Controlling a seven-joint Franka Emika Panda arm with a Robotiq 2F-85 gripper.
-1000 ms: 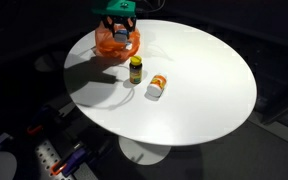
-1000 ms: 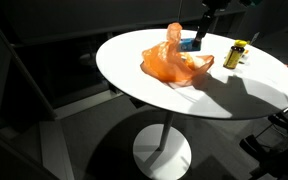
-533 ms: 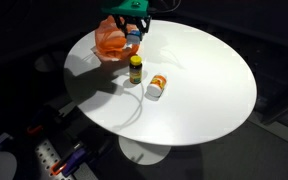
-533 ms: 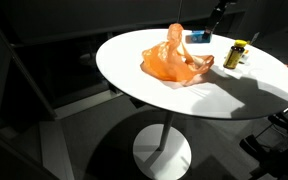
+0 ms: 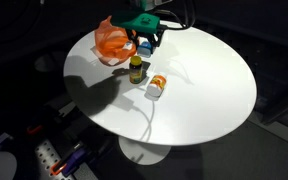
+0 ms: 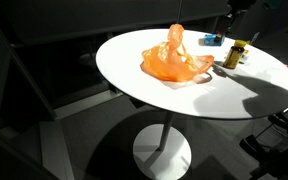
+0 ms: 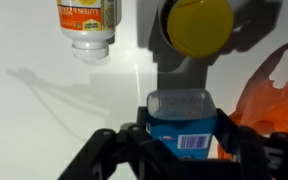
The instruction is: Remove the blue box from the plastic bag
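The blue box will go down next, as I use my gripper to lower it onto the table beside the yellow-capped bottle.
My gripper [image 7: 182,132] is shut on the blue box [image 7: 182,122], which has a clear lid and a barcode label. In both exterior views the box [image 5: 145,45] [image 6: 212,41] hangs in the gripper [image 5: 147,41] above the white round table [image 5: 209,80], out of the bag. The orange plastic bag [image 5: 113,41] [image 6: 174,60] lies crumpled on the table beside it; its edge shows at the right of the wrist view [image 7: 280,90].
A dark bottle with a yellow cap [image 5: 136,68] [image 6: 234,54] [image 7: 196,26] stands right below the gripper. A white pill bottle [image 5: 157,87] [image 7: 88,22] lies on its side nearby. The table edge [image 6: 134,95] drops to a dark floor.
My gripper has carried the blue box away from the orange bag, toward the yellow-capped bottle. The bag has stayed on the table.
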